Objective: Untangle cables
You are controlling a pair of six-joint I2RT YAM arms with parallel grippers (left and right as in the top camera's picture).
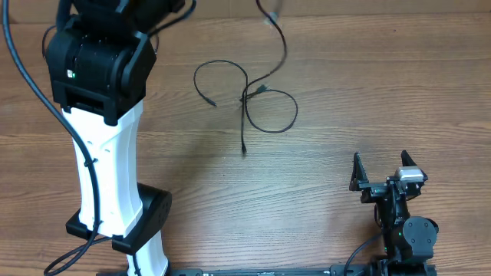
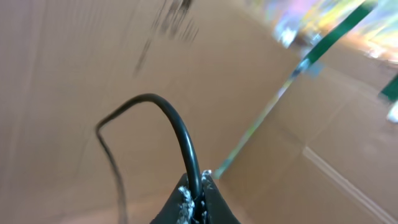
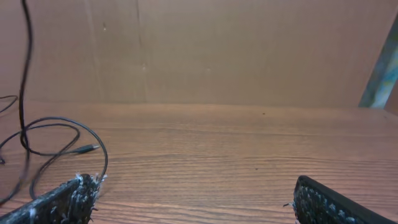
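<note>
My left gripper holds its cable high, so it will tip its fingers down, lower toward the loose, crossing loops below and release.
Thin black cables (image 1: pixel 253 100) lie in loose, crossing loops at the middle back of the wooden table. One strand (image 1: pixel 278 42) rises from the loops toward the top edge of the overhead view, blurred. In the left wrist view my left gripper (image 2: pixel 198 186) is shut on a black cable (image 2: pixel 177 127), held up in the air; the cable arcs away and down. My right gripper (image 1: pixel 380 172) rests open and empty at the front right, well apart from the loops. In the right wrist view its fingers (image 3: pixel 193 199) are spread wide, with the cables (image 3: pixel 56 140) to the left.
The left arm's white and black body (image 1: pixel 103 138) stands over the left side of the table, with thick black robot wires (image 1: pixel 31 77) beside it. A brown board wall (image 3: pixel 217 50) backs the table.
</note>
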